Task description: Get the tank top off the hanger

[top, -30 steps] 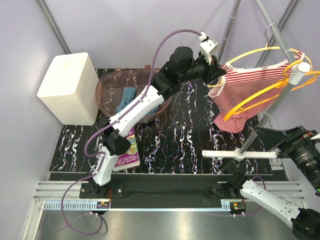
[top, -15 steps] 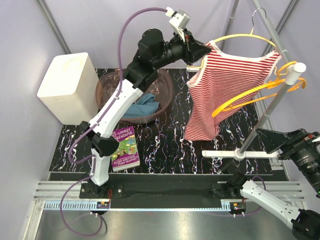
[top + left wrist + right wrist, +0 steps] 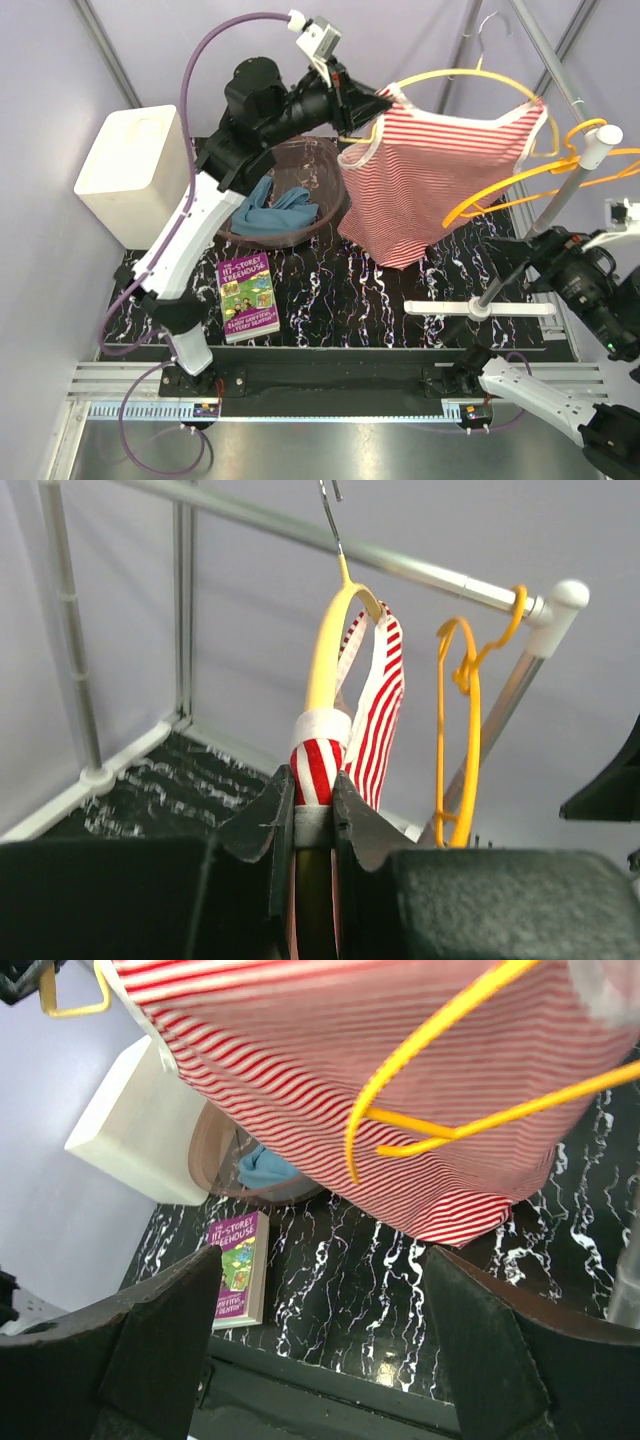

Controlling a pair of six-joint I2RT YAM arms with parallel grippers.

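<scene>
The hanger's neck lies outward of my right gripper and is bare of cloth. My right gripper should next go outward and to the left in the top view, onto the hanger's neck.
A red-and-white striped tank top hangs on a yellow hanger, held high and off the rail. My left gripper is shut on the hanger's left end and the top's strap; the left wrist view shows the strap pinched between the jaws with the hanger rising above. My right gripper is open and empty, to the right of the top, at the right of the table.
Two empty yellow hangers hang at the end of the rack rail. The rack's white base stands on the marble table. A brown basket holds blue cloth. A purple book and a white box are at the left.
My left gripper has carried the hanger and tank top up and to the left, lifting the hook off the rail. My right arm has shifted slightly at the right.
</scene>
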